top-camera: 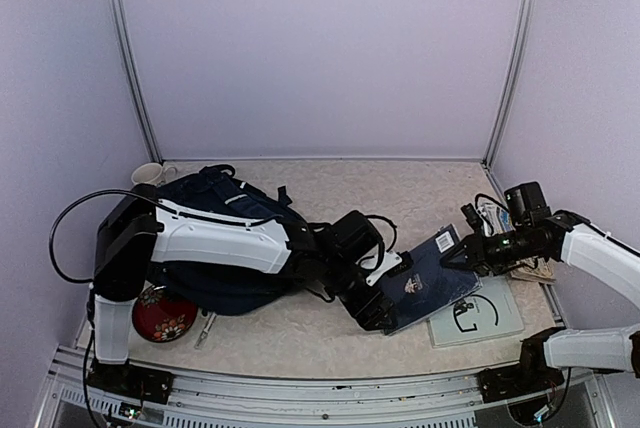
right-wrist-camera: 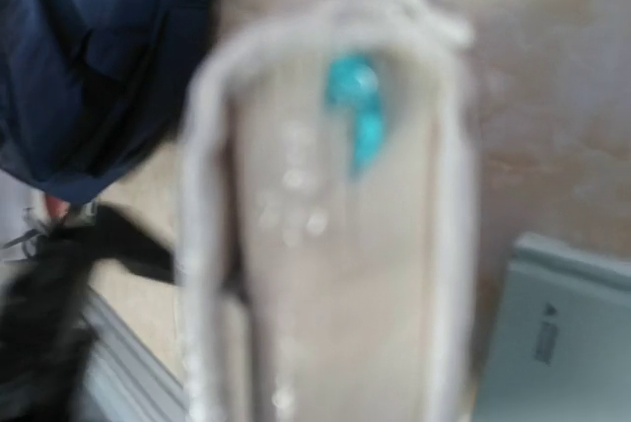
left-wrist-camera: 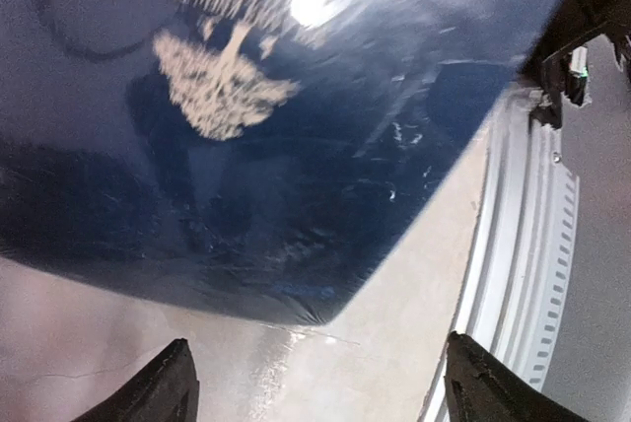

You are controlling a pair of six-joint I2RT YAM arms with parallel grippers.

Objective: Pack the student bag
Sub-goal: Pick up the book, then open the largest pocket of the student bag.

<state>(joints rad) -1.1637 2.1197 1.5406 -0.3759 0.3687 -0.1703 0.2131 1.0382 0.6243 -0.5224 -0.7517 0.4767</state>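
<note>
Next, my right gripper goes to the left in the top view, into the student bag, and releases the navy book (top-camera: pixel 432 283), because the book is still unpacked.
The student bag (top-camera: pixel 215 248), a navy backpack, lies at the left under my left arm. A navy book (top-camera: pixel 432 283) in a glossy cover lies tilted right of it. My left gripper (top-camera: pixel 372 300) stands open at the book's near-left edge. Its dark fingertips (left-wrist-camera: pixel 175 385) show spread wide over bare table, with the book (left-wrist-camera: pixel 256 126) just ahead. My right gripper (top-camera: pixel 466 253) sits closed on the book's far-right corner. In the right wrist view a blurred pale, light-rimmed edge (right-wrist-camera: pixel 325 245) with a teal spot runs down into the jaws and hides the fingers.
A grey-white flat book (top-camera: pixel 482 316) lies under the navy book's right side. A red patterned bowl (top-camera: pixel 163 315) and a pen (top-camera: pixel 205 329) sit near the bag's front. A white cup (top-camera: pixel 150 173) stands behind it. Small items (top-camera: pixel 500 216) lie at the right wall. A metal rail (left-wrist-camera: pixel 527 235) runs along the near edge.
</note>
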